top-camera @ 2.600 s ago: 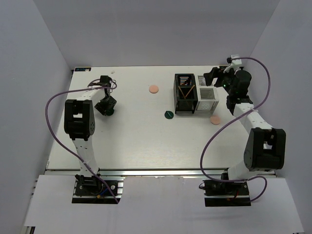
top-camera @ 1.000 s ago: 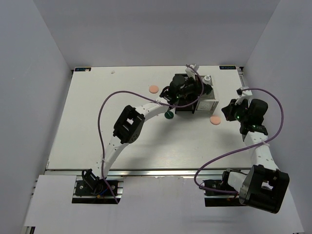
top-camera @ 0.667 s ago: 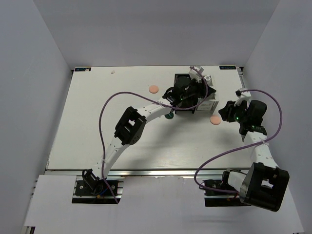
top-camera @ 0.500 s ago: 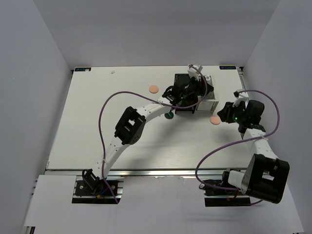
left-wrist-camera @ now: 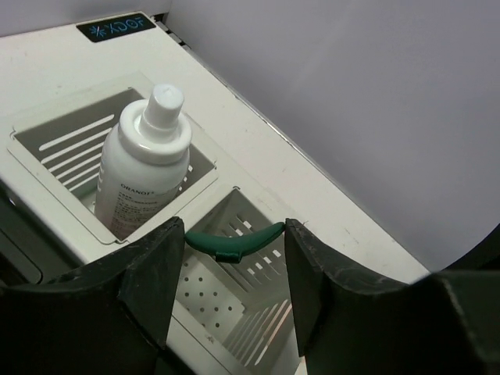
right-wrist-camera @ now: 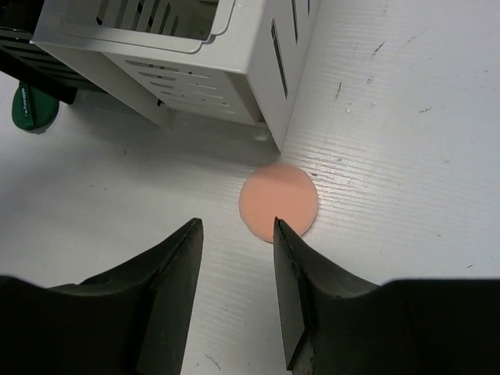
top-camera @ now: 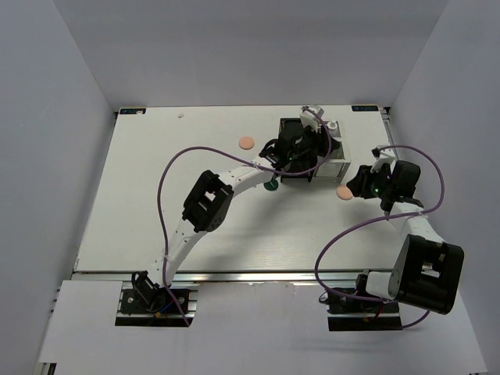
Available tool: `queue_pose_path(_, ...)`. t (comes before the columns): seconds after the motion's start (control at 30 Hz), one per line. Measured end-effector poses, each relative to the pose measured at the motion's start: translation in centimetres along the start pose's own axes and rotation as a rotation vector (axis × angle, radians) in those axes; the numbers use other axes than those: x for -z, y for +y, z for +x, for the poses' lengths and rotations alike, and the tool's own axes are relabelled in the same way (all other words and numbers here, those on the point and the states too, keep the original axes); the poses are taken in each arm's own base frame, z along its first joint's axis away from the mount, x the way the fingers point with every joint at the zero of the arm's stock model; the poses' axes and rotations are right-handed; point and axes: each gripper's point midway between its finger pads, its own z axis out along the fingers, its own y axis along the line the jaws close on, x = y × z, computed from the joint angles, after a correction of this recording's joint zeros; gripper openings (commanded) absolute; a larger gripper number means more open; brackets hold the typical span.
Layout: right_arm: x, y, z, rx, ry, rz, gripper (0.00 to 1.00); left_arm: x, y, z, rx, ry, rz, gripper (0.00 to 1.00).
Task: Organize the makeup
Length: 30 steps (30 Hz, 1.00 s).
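The peach puff lies flat on the tabletop below my right gripper. I should move that gripper down next with its fingers open, onto the puff's edge away from the black organizer.
My left gripper (left-wrist-camera: 234,234) hangs over the white organizer (left-wrist-camera: 209,178), jaws part open. A bent dark-green disc (left-wrist-camera: 233,241) spans the gap at the fingertips, its ends against both fingers, above a slotted compartment. A white bottle (left-wrist-camera: 144,168) stands in the neighbouring compartment. My right gripper (right-wrist-camera: 236,226) is open low over the table, and a peach puff (right-wrist-camera: 279,205) lies flat just beyond its right fingertip. In the top view this puff (top-camera: 343,192) sits beside the right gripper (top-camera: 359,186). Another puff (top-camera: 246,142) and a second green disc (top-camera: 270,185) lie left of the organizers.
A black organizer (top-camera: 291,129) stands against the white one (top-camera: 339,163) at the back right. The white organizer's corner (right-wrist-camera: 269,86) is close ahead of the right fingers. The left arm (top-camera: 234,176) arches across the table's middle. Grey walls enclose the table.
The left arm swung from the table's left side over to the organizers. The right arm drew back from the organizers and edged left toward the peach puff.
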Motion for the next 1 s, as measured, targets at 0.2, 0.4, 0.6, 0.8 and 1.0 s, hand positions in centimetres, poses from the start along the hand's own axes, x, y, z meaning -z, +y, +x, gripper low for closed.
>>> queue_pose_path(0.2,-0.1,0.0,0.1,-0.002,0.003,0.000,0.48,0.2,-0.1,0.3,0.000,0.017,0.002,0.41)
queue_pose_path(0.4,-0.1,0.0,0.1,-0.001,0.003,0.000,0.48,0.2,-0.1,0.4,-0.001,0.024,0.007,0.65)
queue_pose_path(0.6,-0.1,0.0,0.1,-0.001,0.003,-0.002,0.49,0.3,-0.5,-0.2,-0.002,0.020,0.011,0.78)
queue_pose_path(0.8,-0.1,0.0,0.1,-0.001,0.002,-0.005,0.49,0.5,-0.7,-0.6,-0.001,0.019,0.013,0.71)
queue_pose_path(1.0,-0.2,-0.3,0.3,0.000,0.009,0.009,0.46,0.6,-0.8,-1.7,0.015,-0.003,0.004,0.09)
